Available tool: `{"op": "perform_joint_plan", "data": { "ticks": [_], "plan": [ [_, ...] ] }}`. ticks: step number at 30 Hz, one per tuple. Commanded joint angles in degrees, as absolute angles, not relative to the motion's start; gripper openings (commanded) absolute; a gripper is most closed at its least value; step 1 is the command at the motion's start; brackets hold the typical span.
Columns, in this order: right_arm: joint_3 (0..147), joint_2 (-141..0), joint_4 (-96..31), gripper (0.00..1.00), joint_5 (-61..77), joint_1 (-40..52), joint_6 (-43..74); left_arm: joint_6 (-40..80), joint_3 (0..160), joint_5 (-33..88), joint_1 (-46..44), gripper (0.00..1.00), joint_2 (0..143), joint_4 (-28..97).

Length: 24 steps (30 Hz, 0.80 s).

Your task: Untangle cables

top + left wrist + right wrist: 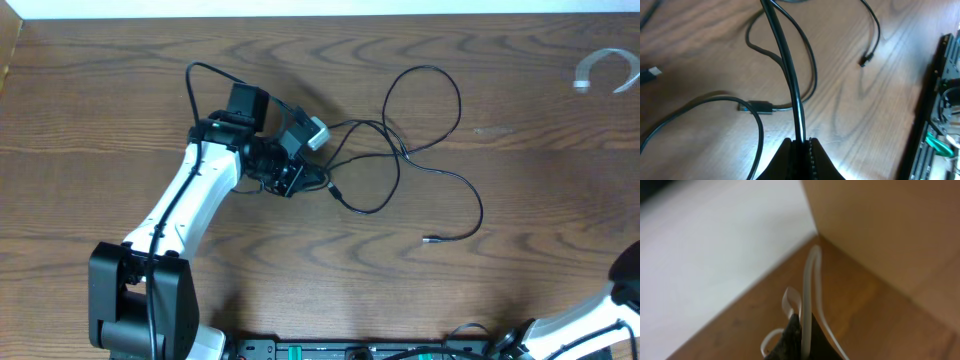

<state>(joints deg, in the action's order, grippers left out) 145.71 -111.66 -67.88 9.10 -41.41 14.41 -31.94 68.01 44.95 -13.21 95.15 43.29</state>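
I next need to move my right gripper down and back and release the whitish cable, as the tabletop below it is bare, well away from the black loops.
Thin black cables [420, 110] lie in loose overlapping loops at the table's middle, with one plug end [430, 239] free at the front. My left gripper [290, 178] is at the left end of the tangle. In the left wrist view its jaws [802, 145] are shut on a black cable [785, 55] that runs up and away. A second black cable with a plug [760, 106] lies beneath. A whitish cable [605, 68] curls at the far right. My right gripper [804, 327] is shut on the whitish cable [811, 275]; the gripper itself is outside the overhead view.
The right arm [615, 300] shows only at the bottom right corner. A black rail with electronics [940, 115] runs along the table's front edge. In the right wrist view a tan wall [890, 230] stands beside the table's corner, with a white floor [705, 255] beyond.
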Motion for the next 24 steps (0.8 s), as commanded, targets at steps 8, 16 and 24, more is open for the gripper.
{"op": "perform_joint_plan", "data": {
  "ticks": [8, 16, 24],
  "plan": [
    [131.4, -116.6, -66.8, 0.13, 15.5, -55.6, 20.1, -31.8, 67.7, 46.3, -17.1, 0.08, 94.7, 44.1],
    [130.0, -120.3, -68.5, 0.99, 20.6, -55.0, 18.2, -31.8, 67.7, 46.3, -18.0, 0.07, 94.7, 44.1],
    [130.0, -120.3, -68.5, 0.99, 39.5, -48.4, 11.6, -31.8, 67.7, 46.3, -18.0, 0.36, 94.7, 44.1]
  ]
}}
